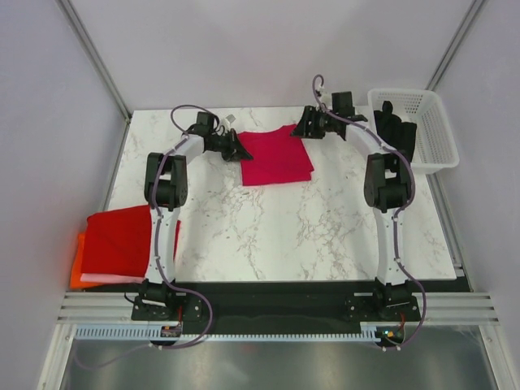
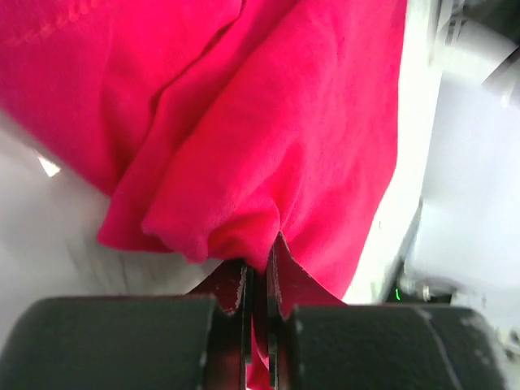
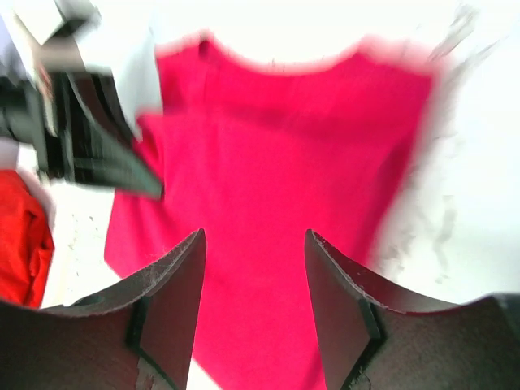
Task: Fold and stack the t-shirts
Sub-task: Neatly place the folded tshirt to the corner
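The left gripper moves back and to the left in the top view to the stack next, and releases the raspberry-crimson t-shirt (image 1: pixel 276 158) onto the brighter red t-shirt (image 1: pixel 118 236).
A raspberry-crimson t-shirt (image 1: pixel 276 158) lies folded at the back middle of the marble table. My left gripper (image 1: pixel 241 152) sits at its left edge and is shut on a bunched fold of the cloth (image 2: pixel 244 162). My right gripper (image 1: pixel 302 126) hovers at the shirt's back right corner, open and empty; the shirt (image 3: pixel 276 179) fills the space under its jaws. A brighter red t-shirt (image 1: pixel 118 236) lies folded on an orange one (image 1: pixel 77 272) at the table's front left edge.
A white lattice basket (image 1: pixel 435 122) stands at the back right with dark items inside. The table's marble top (image 1: pixel 309 236) spans the middle. Grey walls close in the back and sides.
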### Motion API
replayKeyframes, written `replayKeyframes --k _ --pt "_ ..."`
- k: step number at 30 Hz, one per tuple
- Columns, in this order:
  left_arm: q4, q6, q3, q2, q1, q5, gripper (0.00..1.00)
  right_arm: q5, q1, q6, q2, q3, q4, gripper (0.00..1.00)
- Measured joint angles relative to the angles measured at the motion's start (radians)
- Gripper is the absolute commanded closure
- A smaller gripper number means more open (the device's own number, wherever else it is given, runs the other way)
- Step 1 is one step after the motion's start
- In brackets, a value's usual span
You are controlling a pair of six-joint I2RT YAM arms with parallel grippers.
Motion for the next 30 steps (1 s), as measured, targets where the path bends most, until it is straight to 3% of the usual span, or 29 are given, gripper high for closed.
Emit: replayKeyframes --k 7,16,21,30 --pt "-0.397 0.244 -0.208 -0.194 0.037 0.002 0.98 -0.002 -0.093 -0.035 -0.146 -0.018 0.002 0.4" --pt "-0.798 0.551 -0.357 -0.449 0.065 -0.182 0.98 -0.012 -0.103 -0.079 -0.237 -0.134 -0.007 0.4" --pt "-0.917 0.668 -0.41 -0.557 0.069 -0.281 0.98 -0.019 -0.093 -0.101 -0.279 -0.195 -0.026 0.4" --pt "-0.974 0.765 -0.632 -0.865 0.15 -0.435 0.98 -0.027 -0.095 -0.122 -0.396 -0.261 -0.032 0.4"
